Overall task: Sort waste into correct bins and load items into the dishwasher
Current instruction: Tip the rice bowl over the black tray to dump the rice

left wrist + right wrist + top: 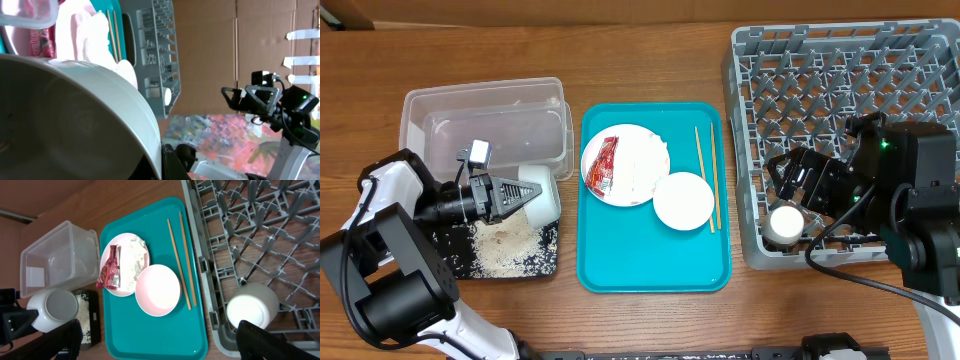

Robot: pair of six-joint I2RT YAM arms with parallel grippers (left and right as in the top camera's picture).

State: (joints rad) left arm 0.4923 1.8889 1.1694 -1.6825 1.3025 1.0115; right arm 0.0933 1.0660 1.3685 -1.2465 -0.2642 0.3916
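My left gripper holds the bowl to bring over the teal tray's near corner (615,250) by the black tray (450,255), turn upright and lower, since that spot is bare.
My left gripper (515,192) is shut on the rim of a white bowl (540,195) and holds it tipped on its side over the black tray (450,255), where loose rice grains (510,245) lie. The bowl fills the lower left of the left wrist view (75,115), with my finger (167,160) on its rim. The clear tub (485,125) stands behind the black tray. A plate (640,160) with the red wrapper (605,163) and a white napkin (132,260), a small bowl (683,200) and chopsticks (705,175) lie on the teal tray. My right gripper (790,190) is open and empty above a white cup (785,222) in the grey dish rack (850,80).
The teal tray (655,265) lies between the black tray and the dish rack. Bare wooden table (650,60) runs along the back. My right arm's body covers the rack's right front part.
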